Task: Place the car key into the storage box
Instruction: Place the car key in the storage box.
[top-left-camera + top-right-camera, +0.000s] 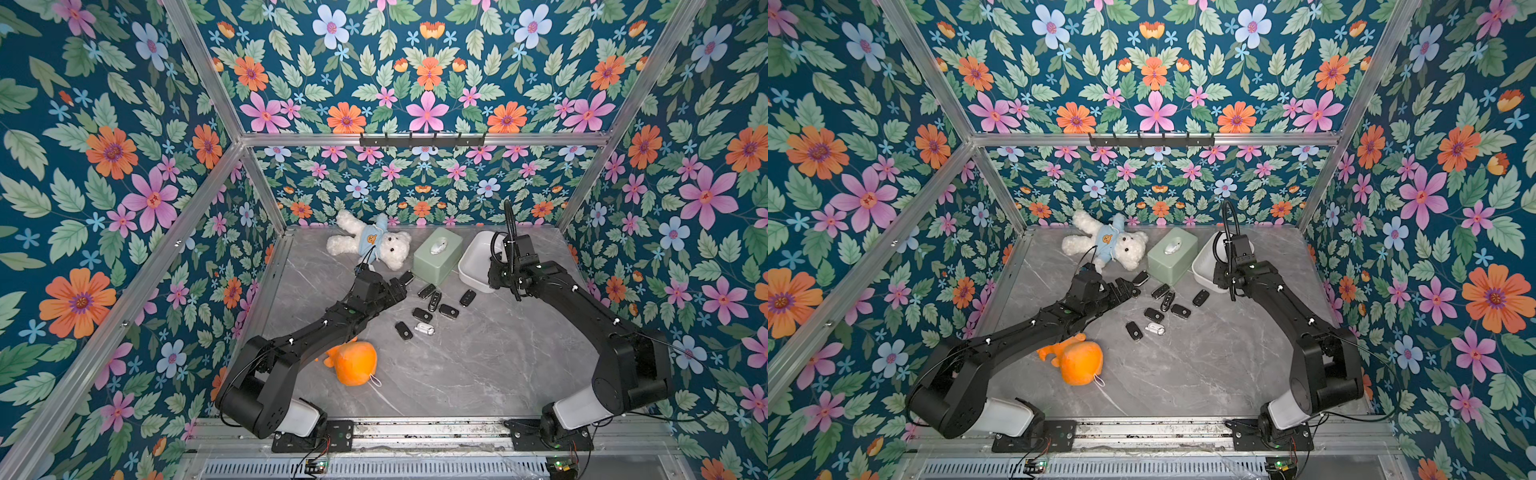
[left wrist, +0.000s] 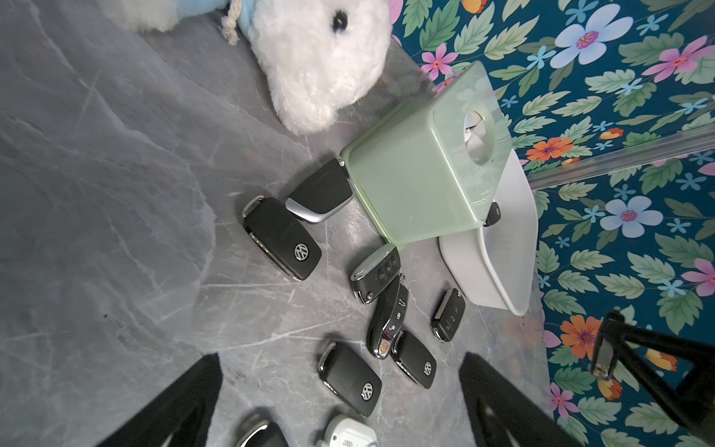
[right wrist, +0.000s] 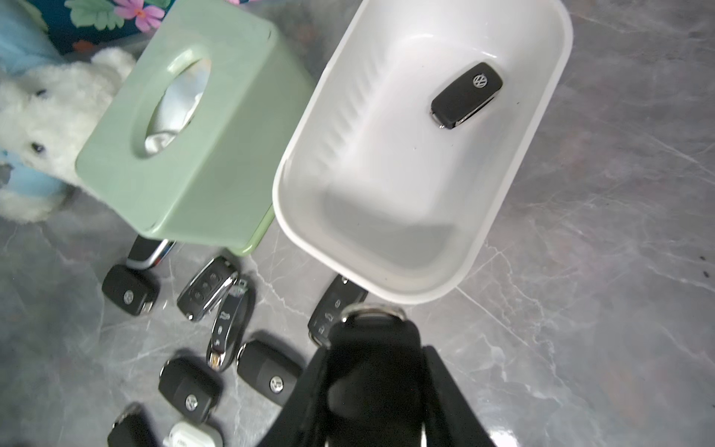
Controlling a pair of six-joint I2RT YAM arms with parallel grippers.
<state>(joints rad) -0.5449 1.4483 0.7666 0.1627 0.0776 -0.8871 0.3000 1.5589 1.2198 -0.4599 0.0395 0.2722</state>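
My right gripper should next move outward past the storage box's rim and down to the bare near part of its bottom to release the key, as the other key is farther outward.
The storage box (image 1: 471, 266) (image 3: 294, 166), a white tub, stands at the back right of the table and holds one black car key (image 3: 466, 95). My right gripper (image 3: 373, 356) (image 1: 496, 276) hangs over the tub's near rim, shut on a black car key (image 3: 371, 340) with a silver ring at its tip. Several more car keys (image 1: 434, 301) (image 2: 350, 377) and a white fob (image 1: 424, 329) lie loose in the middle of the table. Above the left end of that cluster my left gripper (image 2: 340, 398) (image 1: 399, 286) stands open with nothing between its fingers.
A pale green tissue box (image 1: 436, 253) stands right against the tub's left side. A white teddy bear (image 1: 370, 243) lies at the back, behind my left gripper. An orange plush (image 1: 353, 361) lies beside my left arm. Floral walls close in three sides.
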